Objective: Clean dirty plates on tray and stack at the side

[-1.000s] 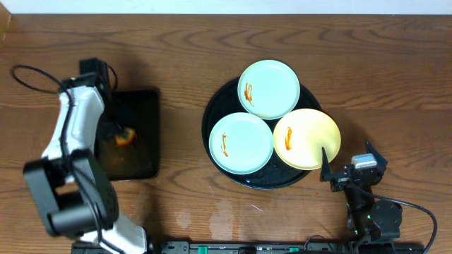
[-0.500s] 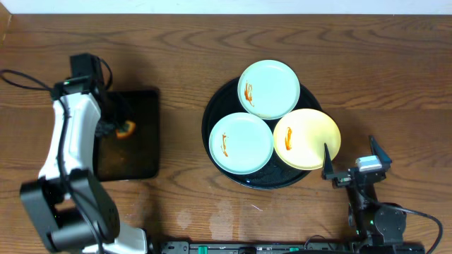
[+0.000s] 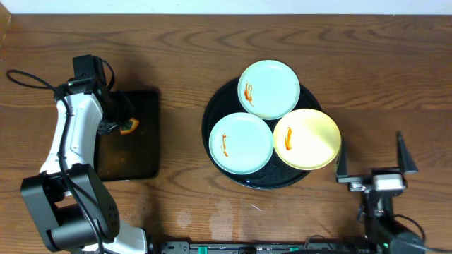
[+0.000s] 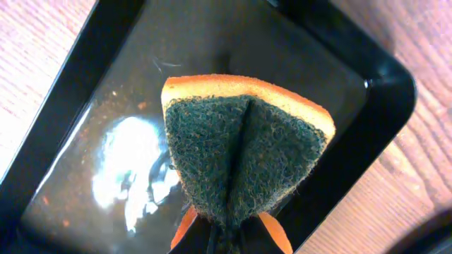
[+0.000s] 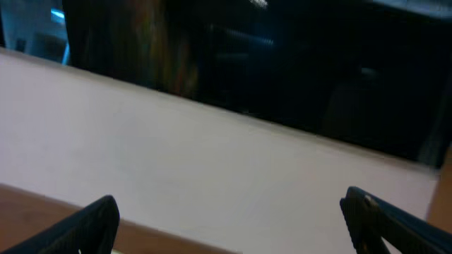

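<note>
Outward of my right gripper, left in the overhead view, the front mint-blue plate's rim borders an open gap, so I will swing there, tip down and straddle it.
Three dirty plates sit on the round black tray (image 3: 216, 113): a mint-blue one (image 3: 277, 92) at the back, a mint-blue one (image 3: 247, 144) at front left, a pale yellow one (image 3: 314, 137) at front right, each with an orange smear. My left gripper (image 3: 126, 127) is shut on an orange sponge with a dark green scouring face (image 4: 244, 152), held above the rectangular black tray (image 3: 145, 152). My right gripper (image 3: 373, 156) is open and empty, right of the yellow plate, near the table's front edge, its fingers pointing up.
The rectangular black tray (image 4: 85, 92) is wet and glossy inside. A black cable (image 3: 28, 77) loops at the far left. The right wrist view shows only a pale wall and a dark band, with both fingertips (image 5: 233, 219) wide apart.
My left gripper has lifted the sponge slightly toward the back of the rectangular tray. My right arm has swung right and tilted its open fingers upward.
</note>
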